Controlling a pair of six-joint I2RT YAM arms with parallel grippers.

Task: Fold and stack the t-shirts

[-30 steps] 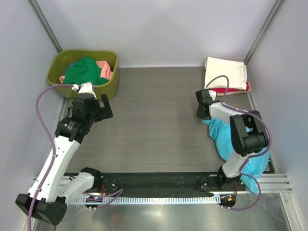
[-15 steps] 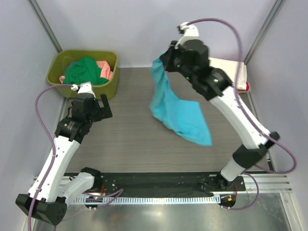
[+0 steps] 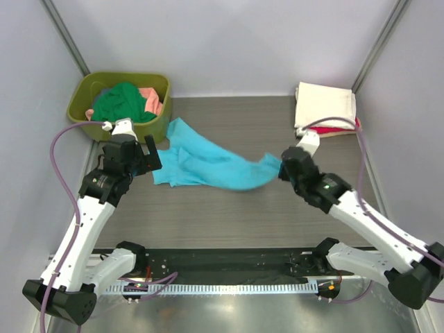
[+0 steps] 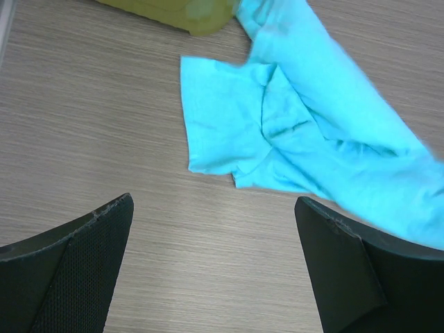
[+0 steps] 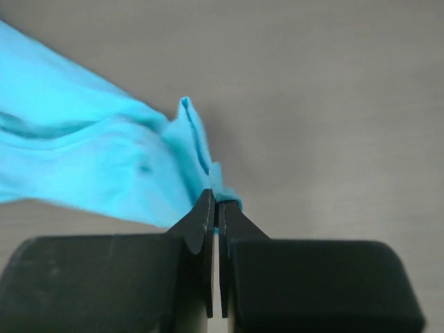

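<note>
Next, my right gripper needs to lower and draw back toward the right in the top view, staying above the table, because the shirt's cloth is bunched.
A turquoise t-shirt [image 3: 208, 163] lies stretched across the middle of the table, its left end beside the tub. My right gripper [image 3: 282, 168] is shut on the shirt's right edge [image 5: 218, 186], the cloth pinched between the closed fingers. My left gripper [image 3: 146, 156] hovers open above bare table just left of the shirt [image 4: 298, 132], nothing between its fingers [image 4: 83, 257]. Folded cream-white t-shirt [image 3: 325, 105] lies on a red one [image 3: 340, 129] at the back right. Dark green [image 3: 123, 103] and salmon-pink [image 3: 151, 100] t-shirts sit crumpled in the tub.
An olive-green tub [image 3: 161, 118] stands at the back left; its corner [image 4: 198, 14] shows at the top of the left wrist view. Grey walls close in the table on three sides. A black rail [image 3: 222, 260] runs along the near edge.
The right arm swung the turquoise shirt up from the right side, across the back, then down, laying it out over the table's middle. The left arm has stayed still.
</note>
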